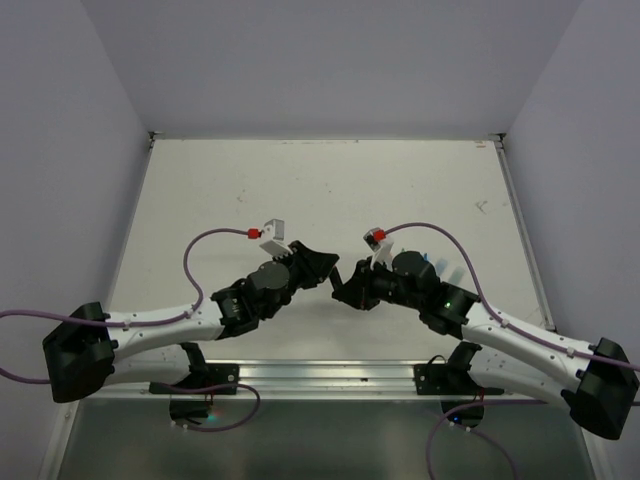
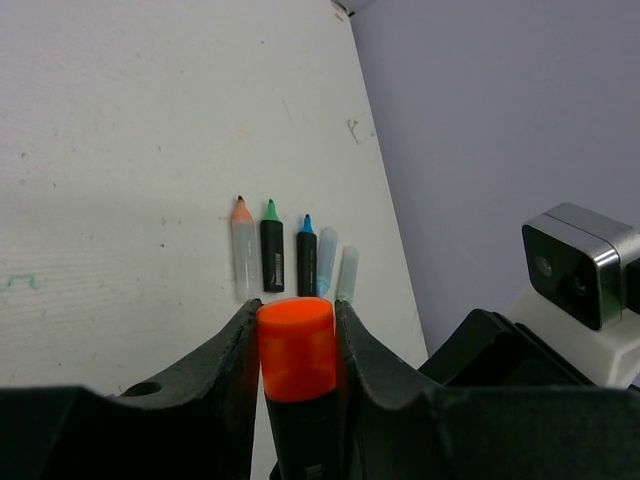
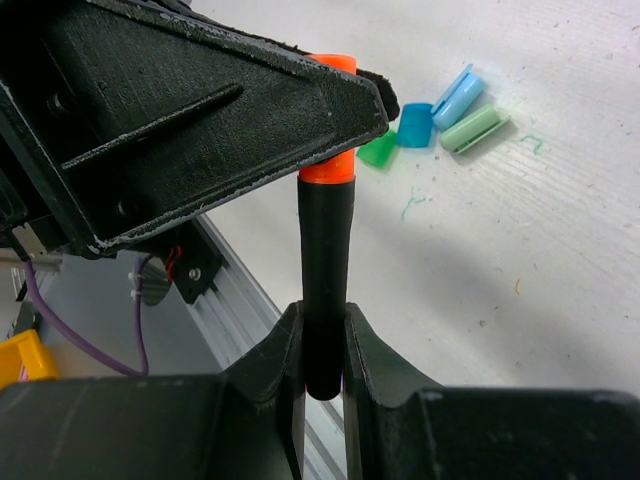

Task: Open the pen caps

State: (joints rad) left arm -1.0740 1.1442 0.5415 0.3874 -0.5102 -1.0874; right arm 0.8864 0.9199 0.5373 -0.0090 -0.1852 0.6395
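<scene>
Next, my left gripper pulls the orange cap [image 2: 296, 345] off to the left in the top view. Then it moves down beside the loose caps to let go, as they lie below.
An orange pen cap [image 2: 296, 345] sits on a black marker body [image 3: 325, 260] held in the air between my two grippers. My left gripper [image 2: 296, 320] is shut on the cap, one finger on each side. My right gripper [image 3: 324, 325] is shut on the marker's rear end. In the top view the two grippers, left [image 1: 318, 268] and right [image 1: 352, 285], meet nose to nose above the table's near middle. Loose pen caps lie on the table: green [image 3: 378, 150], blue [image 3: 412, 125], light blue [image 3: 457, 97] and mint [image 3: 472, 128].
Several uncapped markers lie side by side on the white table [image 2: 120, 150]: a pale one with an orange tip [image 2: 243, 262], a black green-tipped one [image 2: 271, 255], a black blue-tipped one [image 2: 306, 258], a light blue one [image 2: 327, 262] and a mint one [image 2: 347, 273]. A metal rail [image 3: 235, 290] runs along the near edge.
</scene>
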